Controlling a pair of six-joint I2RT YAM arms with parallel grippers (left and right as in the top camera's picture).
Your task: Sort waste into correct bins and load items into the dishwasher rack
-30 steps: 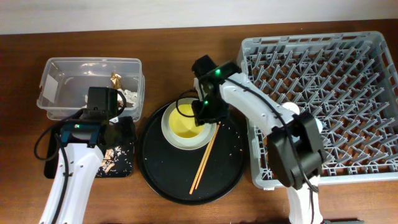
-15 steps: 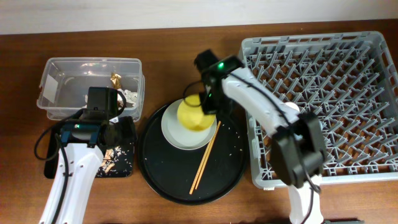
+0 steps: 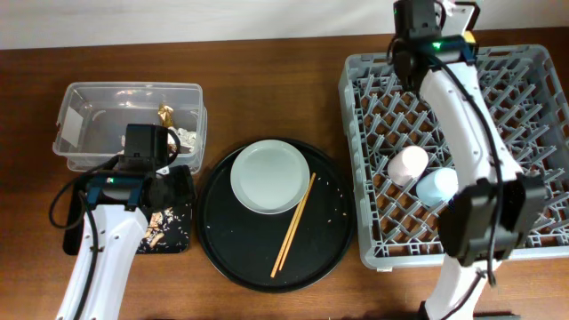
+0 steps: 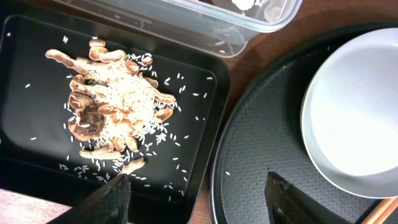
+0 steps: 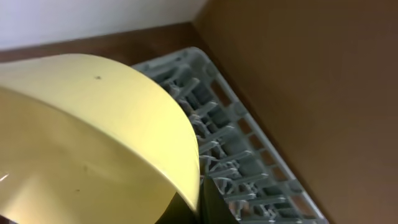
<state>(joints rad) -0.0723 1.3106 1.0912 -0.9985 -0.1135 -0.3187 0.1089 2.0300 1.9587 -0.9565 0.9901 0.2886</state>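
Next, my right gripper draws back and down to the pegs beyond the pink cup and releases the bowl (image 5: 93, 137), since the pegs stand free below the gripper.
My right gripper (image 5: 202, 199) is shut on the rim of the small yellow bowl (image 5: 93, 137) and holds it above the far left part of the grey dishwasher rack (image 3: 533, 62). Overhead, the right wrist (image 3: 418, 40) hides the bowl. The pink cup (image 3: 408, 164) and blue cup (image 3: 437, 185) lie in the rack. The grey-green plate (image 3: 270, 177) and chopsticks (image 3: 293, 224) lie on the round black tray (image 3: 329, 240). My left gripper (image 4: 199, 199) is open and empty over the shallow black tray (image 4: 205, 124), which holds food scraps (image 4: 109, 109). The clear tub (image 3: 89, 116) holds the wrapper (image 3: 165, 114) and tissue (image 3: 187, 135).
The plate (image 4: 354, 118) and round tray (image 4: 261, 143) lie right of my left gripper, the tub's edge (image 4: 205, 25) beyond it. Loose rice grains are scattered on the shallow tray and round tray. The rack's pegs (image 5: 236, 155) stand below the bowl.
My right gripper lifted the yellow bowl off the plate and carried it right and back over the rack's far left corner. The plate now lies bare. The left arm has not moved.
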